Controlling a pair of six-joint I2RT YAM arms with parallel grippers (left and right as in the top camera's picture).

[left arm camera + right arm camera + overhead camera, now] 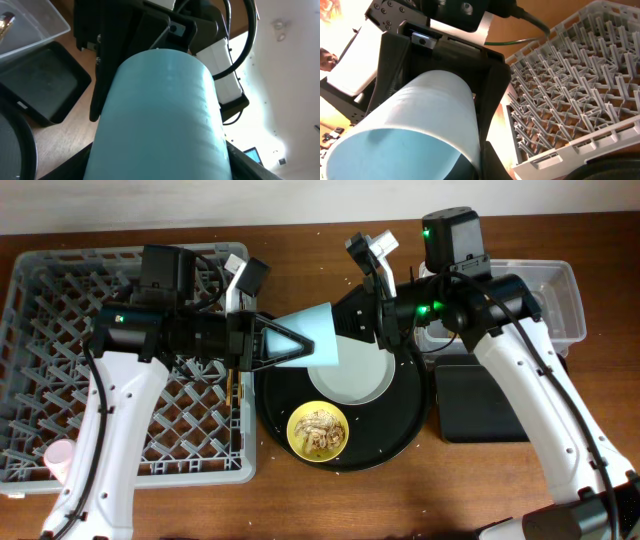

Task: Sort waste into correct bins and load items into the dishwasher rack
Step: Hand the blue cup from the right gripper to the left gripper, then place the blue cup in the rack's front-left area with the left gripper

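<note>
I should next swing my left gripper back and down, turning its fingers downward, into the grey rack's near edge beside the pink cup, where there is free space.
The light blue cup [325,330] hangs on its side above the round black tray, between both arms. My left gripper [300,345] is shut on its narrow end, with a finger on each side [160,170]. My right gripper [352,320] pinches the cup's rim [485,165]; the cup's mouth [395,150] faces that camera. The light grey plate [350,380] and the yellow bowl [318,430] with beige scraps sit on the round tray. The pink cup [57,455] lies in the grey rack [60,310]. The tissue is out of view.
The clear tub [560,300] and the shallow black tray [480,405] stand at the right, under my right arm. A gold-brown shiny piece [6,21] shows in the tub [35,30]. The round black tray [400,430] lies mid-table. The rack's pegs [570,75] are just left of the cup.
</note>
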